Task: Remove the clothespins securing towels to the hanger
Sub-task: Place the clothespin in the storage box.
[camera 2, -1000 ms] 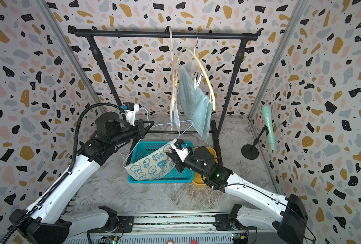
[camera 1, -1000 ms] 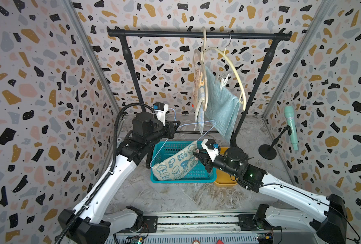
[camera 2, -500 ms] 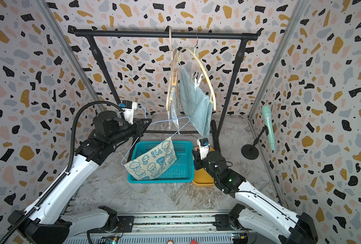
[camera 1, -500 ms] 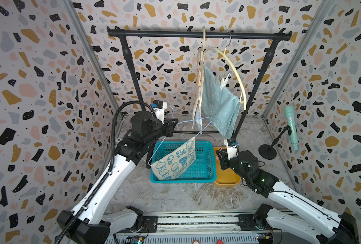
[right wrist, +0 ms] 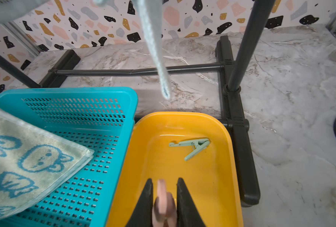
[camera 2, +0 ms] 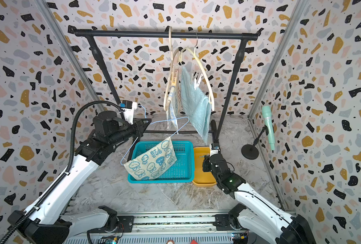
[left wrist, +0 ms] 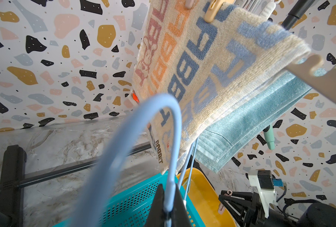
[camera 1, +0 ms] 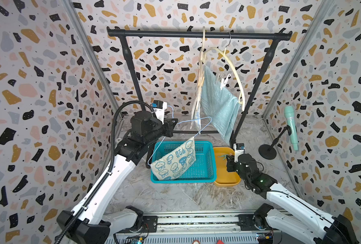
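Note:
My right gripper moves down toward the bare near part of the bottom of the yellow tray next and releases the pink clothespin there. The tray already holds the mint-green clothespin.
My left gripper [camera 1: 174, 124] [left wrist: 168, 198] is shut on the hook of a light-blue wire hanger [camera 1: 198, 124] [left wrist: 143, 121]. A cream towel with blue cartoon animals [camera 1: 175, 162] [camera 2: 152, 162] hangs slanted from that hanger over the teal basket. My right gripper [right wrist: 164, 184] [camera 1: 228, 157] is shut on a pink clothespin [right wrist: 163, 196] above the yellow tray [right wrist: 228, 157]. In that tray lies a mint-green clothespin [right wrist: 192, 146]. On the rail hang the RABBIT towel [left wrist: 192, 59], with a tan clothespin [left wrist: 212, 11], and the light-blue towel [camera 1: 217, 103], with white clothespins [camera 1: 224, 81].
The teal basket [camera 1: 209, 169] stands left of the yellow tray [camera 1: 226, 181], in front of the black rack [camera 1: 196, 33]. The rack's base bars [right wrist: 139, 71] run along the floor behind both. A mint microphone on a black stand [camera 1: 290, 126] is at the right wall.
My right gripper has left the cream towel at the basket and swung right over the yellow tray with the pink clothespin. The towel now hangs looser. The left arm has hardly moved.

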Tool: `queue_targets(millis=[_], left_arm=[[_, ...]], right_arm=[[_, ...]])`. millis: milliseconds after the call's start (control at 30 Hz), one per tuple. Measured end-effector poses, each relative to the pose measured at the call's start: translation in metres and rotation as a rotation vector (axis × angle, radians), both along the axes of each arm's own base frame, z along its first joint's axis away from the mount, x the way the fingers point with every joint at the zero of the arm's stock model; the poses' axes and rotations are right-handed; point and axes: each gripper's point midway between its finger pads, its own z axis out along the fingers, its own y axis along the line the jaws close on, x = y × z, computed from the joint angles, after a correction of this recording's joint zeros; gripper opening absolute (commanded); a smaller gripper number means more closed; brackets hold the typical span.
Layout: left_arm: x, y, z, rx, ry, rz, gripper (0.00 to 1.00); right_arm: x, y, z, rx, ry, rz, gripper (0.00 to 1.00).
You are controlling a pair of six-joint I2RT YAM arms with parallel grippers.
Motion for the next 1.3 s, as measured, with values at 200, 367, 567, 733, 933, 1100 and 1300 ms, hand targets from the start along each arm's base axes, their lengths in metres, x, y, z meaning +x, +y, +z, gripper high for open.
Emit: queue_targets(millis=[200,367,567,733,933,1100,1300], left_arm=[[-0.001,0.0,0.001,-0.001,-0.003,0.0,0.0],[-0.001,0.001,0.002,-0.002,-0.005,0.0,0.0],[-0.007,0.003,0.01,-0.011,-0.024,0.001,0.0],[-0.012,0.005,0.016,-0.019,-0.04,0.001,0.0],[-0.014,0.006,0.019,-0.022,-0.047,0.001,0.0],[-0.014,0.006,0.018,-0.02,-0.044,0.0,0.0],[-0.014,0.006,0.018,-0.02,-0.044,0.0,0.0]], right_arm=[[0.003,-0.006,-0.016,-0.008,0.037,-0.033,0.0],[0.002,-0.008,-0.037,-0.028,0.085,-0.044,0.02],[0.002,-0.009,-0.049,-0.032,0.117,-0.056,0.06],[0.002,-0.008,-0.058,-0.027,0.133,-0.061,0.07],[0.004,-0.007,-0.067,-0.023,0.155,-0.069,0.35],[0.004,-0.006,-0.072,-0.022,0.17,-0.075,0.45],[0.005,-0.006,-0.072,-0.017,0.168,-0.078,0.47]])
